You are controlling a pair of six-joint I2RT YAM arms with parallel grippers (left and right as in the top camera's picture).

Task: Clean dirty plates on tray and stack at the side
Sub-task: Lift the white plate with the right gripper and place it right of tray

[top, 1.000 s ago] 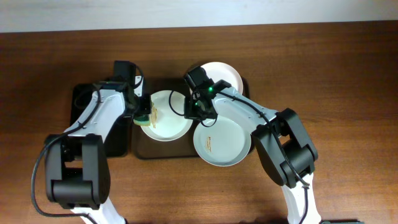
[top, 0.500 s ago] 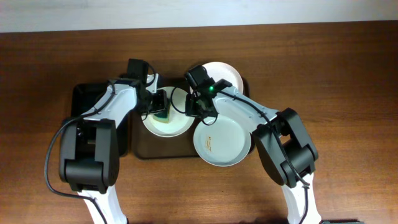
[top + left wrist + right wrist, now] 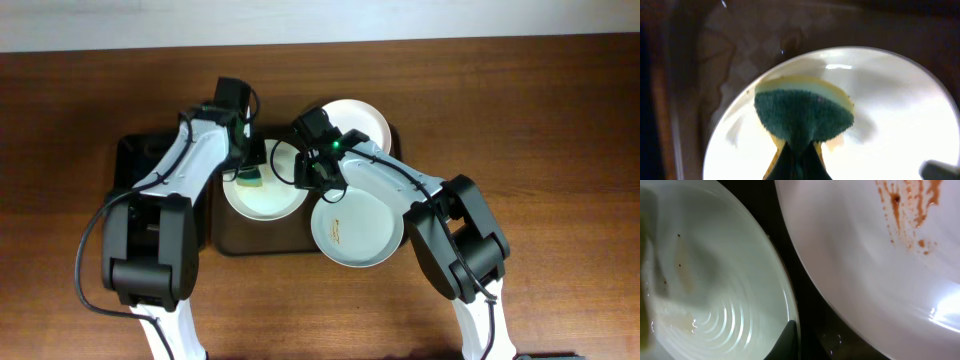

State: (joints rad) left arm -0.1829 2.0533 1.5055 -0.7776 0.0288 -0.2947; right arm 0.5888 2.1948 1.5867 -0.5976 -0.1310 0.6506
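The robot's right gripper will next lift past the tray and release its plate on the bare tabletop, because the bare tabletop is to the gripper's right in the overhead view.
Three white plates lie on the dark brown tray [image 3: 228, 243]. My left gripper [image 3: 249, 168] is shut on a green-and-yellow sponge [image 3: 250, 180] and presses it on the left plate [image 3: 270, 198]. In the left wrist view the sponge [image 3: 802, 115] lies on that plate [image 3: 895, 105] ahead of the fingers [image 3: 800, 162]. My right gripper [image 3: 312, 176] is shut on the left plate's right rim; the right wrist view shows one finger [image 3: 789, 339] inside the rim [image 3: 715, 280]. A smeared plate [image 3: 360, 232] lies front right. A third plate [image 3: 362, 118] lies at the back.
A smaller black tray [image 3: 133, 160] sits left of the brown tray, partly under my left arm. The brown wooden table [image 3: 540, 130] extends to the right and front. A pale wall edge runs along the back.
My left gripper has carried the sponge from the left plate's left rim onto its inner surface, and the arm has swung toward the back. The right gripper has stayed on the rim.
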